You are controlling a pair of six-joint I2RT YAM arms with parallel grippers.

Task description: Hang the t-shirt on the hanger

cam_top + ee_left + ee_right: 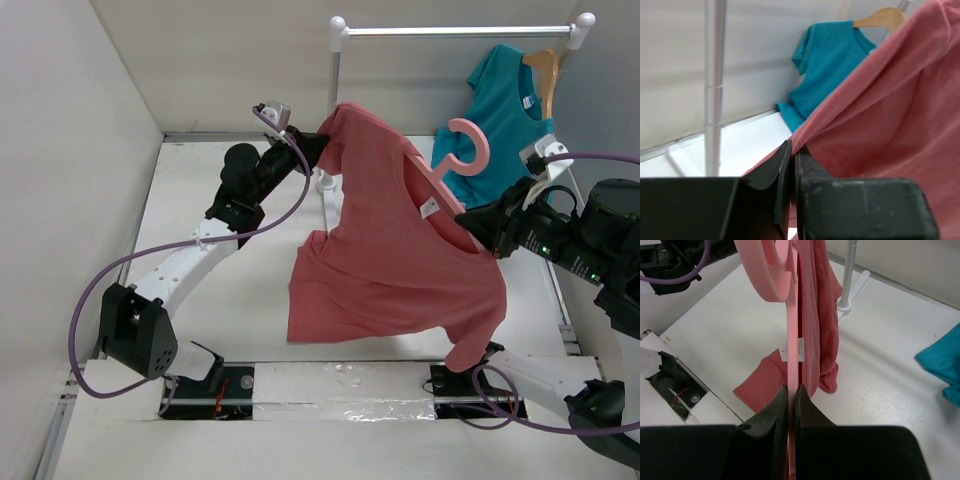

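The right gripper carries the hanger outward next, sets the hanger's free hook over the bar beside the teal t-shirt and releases.
The salmon-red t-shirt point(390, 250) hangs in the air between my two arms, its hem drooping toward the table. My left gripper point(318, 148) is shut on the shirt's far-left shoulder edge; in the left wrist view cloth point(890, 110) bunches around the closed jaws of that gripper point(793, 150). The pink hanger point(468, 145) pokes its hook out of the neck, beside the small white tag point(429, 207). My right gripper point(480, 225) is shut on the hanger's thin arm point(792, 340), pinching it at the gripper's point(792, 390) tips, with the t-shirt point(815, 315) draped alongside it.
A white garment rack stands at the back, with its bar point(460, 30) overhead and its post point(333, 110) just behind the left gripper. A teal t-shirt point(505, 110) hangs there on a wooden hanger point(545, 65). White walls close in the left and back.
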